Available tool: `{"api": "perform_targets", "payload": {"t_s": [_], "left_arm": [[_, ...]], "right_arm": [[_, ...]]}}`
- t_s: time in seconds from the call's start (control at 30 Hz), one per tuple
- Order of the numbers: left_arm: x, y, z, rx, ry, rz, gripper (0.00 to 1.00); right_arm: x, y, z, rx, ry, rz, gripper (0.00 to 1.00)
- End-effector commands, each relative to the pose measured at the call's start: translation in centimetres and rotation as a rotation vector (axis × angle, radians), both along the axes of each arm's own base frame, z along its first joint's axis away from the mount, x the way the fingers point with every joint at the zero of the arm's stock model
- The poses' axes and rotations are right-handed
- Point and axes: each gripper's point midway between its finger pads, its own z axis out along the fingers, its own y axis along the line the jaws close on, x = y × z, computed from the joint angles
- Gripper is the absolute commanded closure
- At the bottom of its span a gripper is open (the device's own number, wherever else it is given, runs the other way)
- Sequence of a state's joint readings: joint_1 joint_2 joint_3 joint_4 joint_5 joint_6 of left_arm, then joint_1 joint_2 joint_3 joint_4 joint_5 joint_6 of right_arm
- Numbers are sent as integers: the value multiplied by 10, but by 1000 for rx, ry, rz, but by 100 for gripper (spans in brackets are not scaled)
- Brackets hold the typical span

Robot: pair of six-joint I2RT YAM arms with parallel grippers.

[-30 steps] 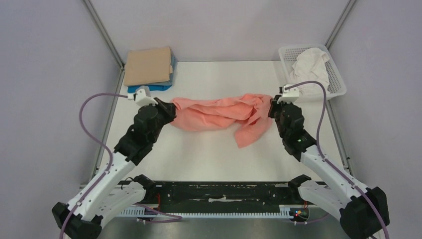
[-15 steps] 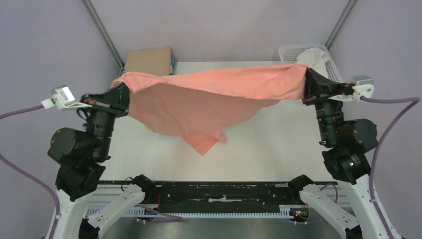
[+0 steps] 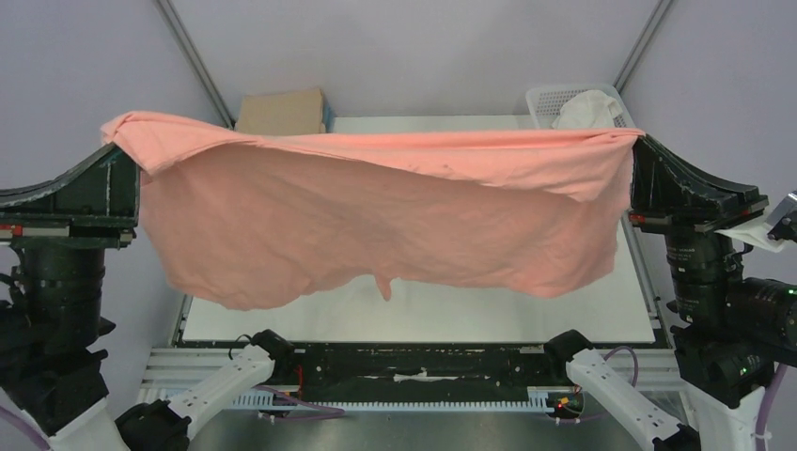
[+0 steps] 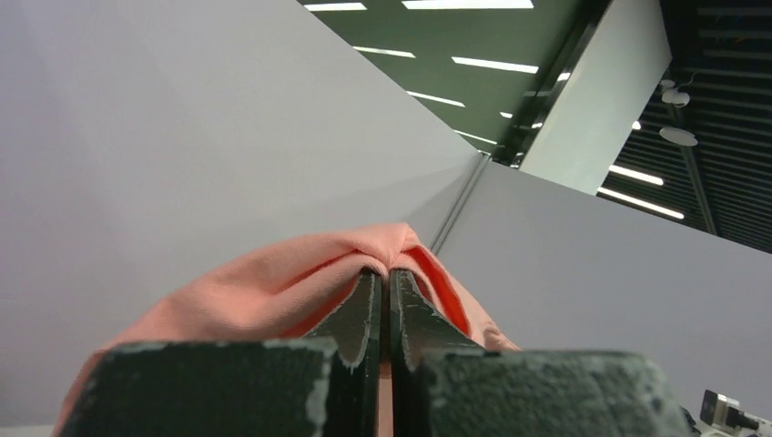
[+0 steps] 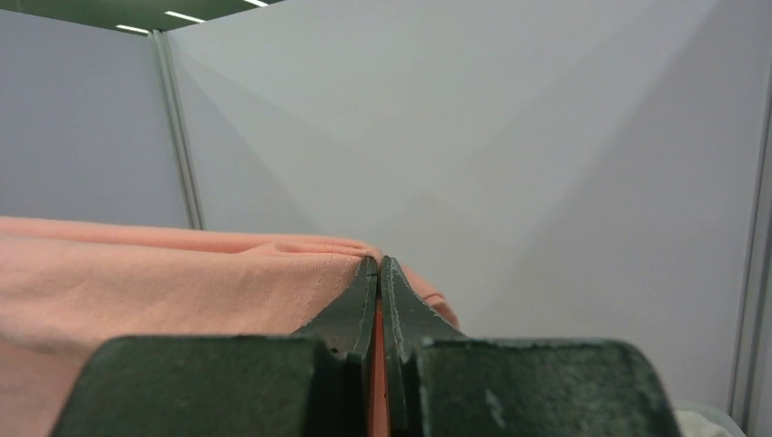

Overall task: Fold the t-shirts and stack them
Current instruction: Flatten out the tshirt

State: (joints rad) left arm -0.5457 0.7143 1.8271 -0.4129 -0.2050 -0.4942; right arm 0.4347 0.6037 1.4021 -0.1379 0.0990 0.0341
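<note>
My left gripper carries the salmon-pink t-shirt's corner right in the top view and down next, then releases it, as clear tabletop beside the tan t-shirt lies below.
The salmon-pink t-shirt (image 3: 376,211) hangs spread wide high above the table, stretched between my two grippers. My left gripper (image 3: 127,150) is shut on its left corner, seen in the left wrist view (image 4: 385,273) with pink cloth (image 4: 273,282) draped over the jaws. My right gripper (image 3: 637,143) is shut on its right corner, seen in the right wrist view (image 5: 373,264) with pink cloth (image 5: 164,282) to the left. The tan t-shirt (image 3: 282,111) lies folded at the far left, over a sliver of the blue t-shirt (image 3: 327,115). The white t-shirt (image 3: 583,108) sits in the basket.
The white lattice basket (image 3: 545,99) stands at the far right corner. The white table top (image 3: 526,305) shows below the hanging shirt. Metal frame posts (image 3: 193,61) rise at both far corners, with grey walls around.
Both arms have risen and swung outward, lifting the pink shirt off the table and stretching it out wide in the air.
</note>
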Motion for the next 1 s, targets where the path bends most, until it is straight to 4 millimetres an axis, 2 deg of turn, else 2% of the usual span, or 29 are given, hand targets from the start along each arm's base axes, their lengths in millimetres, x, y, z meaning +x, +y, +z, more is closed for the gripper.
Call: {"api": "perform_targets", "payload": {"t_s": [0.0,0.07,0.17,0.23,0.27,0.33,0.37,0.4,0.43,0.47,0.5,0.53,0.6,0.63,0.7,0.8,0.97], "left_arm": [[74,-34,-14,119,109,78,98],[118,-42,-36,154,210,160,98],[194,-49,-90,221,388,354,98],[245,-48,-139,271,521,516,98],[272,-56,-169,329,581,547,98],[318,-74,-233,435,688,533,98],[341,-83,-272,477,753,509,95],[364,-88,-316,512,838,495,87],[379,-92,-351,532,908,465,66],[398,-92,-393,559,995,457,33],[409,-92,-424,577,1068,438,21],[419,-92,-458,608,1154,424,20],[430,-90,-491,642,1265,412,19],[433,-92,-501,661,1288,409,18],[433,-100,-504,655,1286,365,17],[420,-114,-498,609,1247,262,17],[366,-156,-491,544,1187,-7,16]], "right_arm": [[39,-7,-29,30,135,-102,100],[65,-16,-57,56,221,-201,100],[107,-21,-107,70,340,-328,100],[141,-19,-154,59,466,-411,100],[160,-15,-183,28,538,-442,100],[191,-10,-251,-20,686,-517,100],[206,-10,-283,-33,752,-545,100],[217,-11,-316,-33,821,-566,96],[229,-16,-351,-38,897,-588,92],[239,-18,-381,-31,965,-582,90],[250,-16,-411,-39,1037,-553,83],[259,-17,-430,-52,1088,-534,68],[276,-14,-455,-99,1167,-510,30],[282,-15,-461,-128,1195,-527,18],[285,-19,-469,-156,1235,-563,4],[282,-18,-469,-153,1218,-547,2],[271,9,-471,-145,1180,-354,2]]}}
